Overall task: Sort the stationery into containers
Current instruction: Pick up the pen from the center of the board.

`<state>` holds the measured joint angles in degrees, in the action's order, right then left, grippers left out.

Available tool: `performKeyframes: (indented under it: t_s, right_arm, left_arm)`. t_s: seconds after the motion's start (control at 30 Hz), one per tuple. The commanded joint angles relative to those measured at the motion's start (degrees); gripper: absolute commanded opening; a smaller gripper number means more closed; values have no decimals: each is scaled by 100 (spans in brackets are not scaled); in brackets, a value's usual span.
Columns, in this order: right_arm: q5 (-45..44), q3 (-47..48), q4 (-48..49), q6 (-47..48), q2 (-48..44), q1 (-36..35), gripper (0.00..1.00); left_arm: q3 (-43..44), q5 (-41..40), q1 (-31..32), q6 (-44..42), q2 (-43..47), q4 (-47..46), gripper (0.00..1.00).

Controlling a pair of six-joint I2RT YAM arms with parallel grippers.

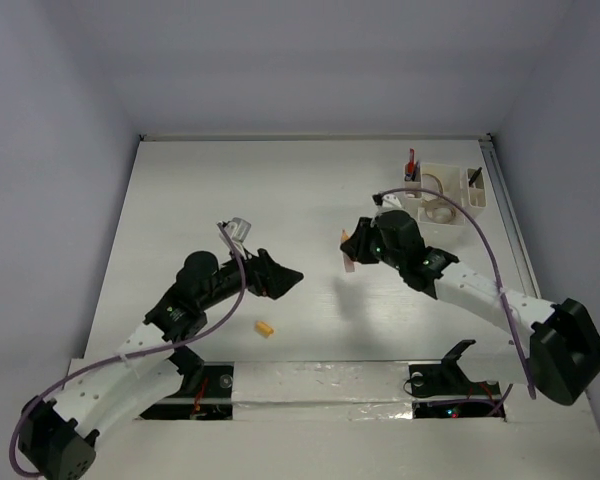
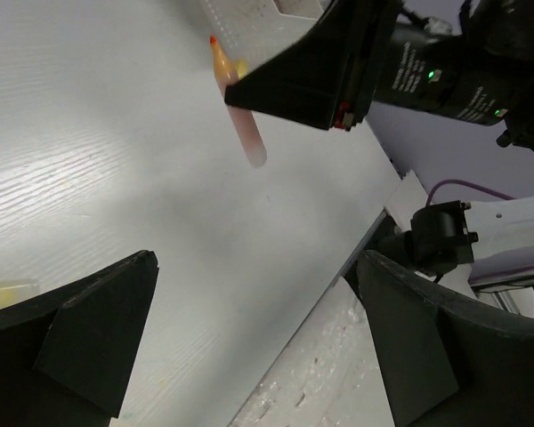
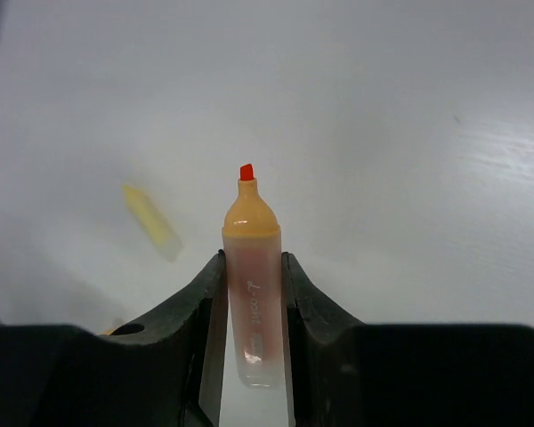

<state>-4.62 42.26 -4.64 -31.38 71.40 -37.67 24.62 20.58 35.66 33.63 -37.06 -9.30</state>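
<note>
I should next move my left gripper across onto the rear part of the highlighter's body [image 1: 349, 265] [image 2: 252, 145], since it is to its right in the top view and sticks out free of my right gripper.
My right gripper [image 1: 354, 246] is shut on an uncapped orange highlighter [image 1: 347, 252], held above the table's middle with its tip pointing away from the wrist. In the right wrist view the fingers [image 3: 205, 285] clamp its pale barrel [image 3: 251, 267]. The highlighter also shows in the left wrist view [image 2: 245, 133]. My left gripper [image 1: 285, 277] is open and empty, high over the table left of centre, jaws wide apart [image 2: 256, 267]. A small yellow cap-like piece [image 1: 265, 328] lies on the table near the front; it also shows in the right wrist view [image 3: 151, 222].
The white organiser [image 1: 477, 207] stands at the back right, holding a red pen [image 1: 411, 165], a tape roll [image 1: 440, 210] and a dark item [image 1: 475, 178]. A small grey item [image 1: 236, 231] is fixed to my left arm. A raised strip [image 1: 340, 380] runs along the front edge.
</note>
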Motion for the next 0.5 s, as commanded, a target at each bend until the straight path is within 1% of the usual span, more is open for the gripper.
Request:
performKeyframes:
  t_s: [0.0, 0.13, 0.23, 0.47]
  right_arm:
    - [760, 37, 1429, -281, -258, -118, 12]
    - [823, 2, 1861, -518, -232, -328, 12]
    - [832, -77, 2142, -685, -214, -460, 12]
    - [972, -165, 2486, -914, -249, -636, 13]
  left_arm:
    - [7, -317, 466, 197, -354, -985, 92]
    - [51, -625, 740, 241, -977, -1459, 88]
    - [87, -713, 802, 250, -1215, -1758, 85]
    - [262, -1047, 916, 109, -1865, -2040, 77]
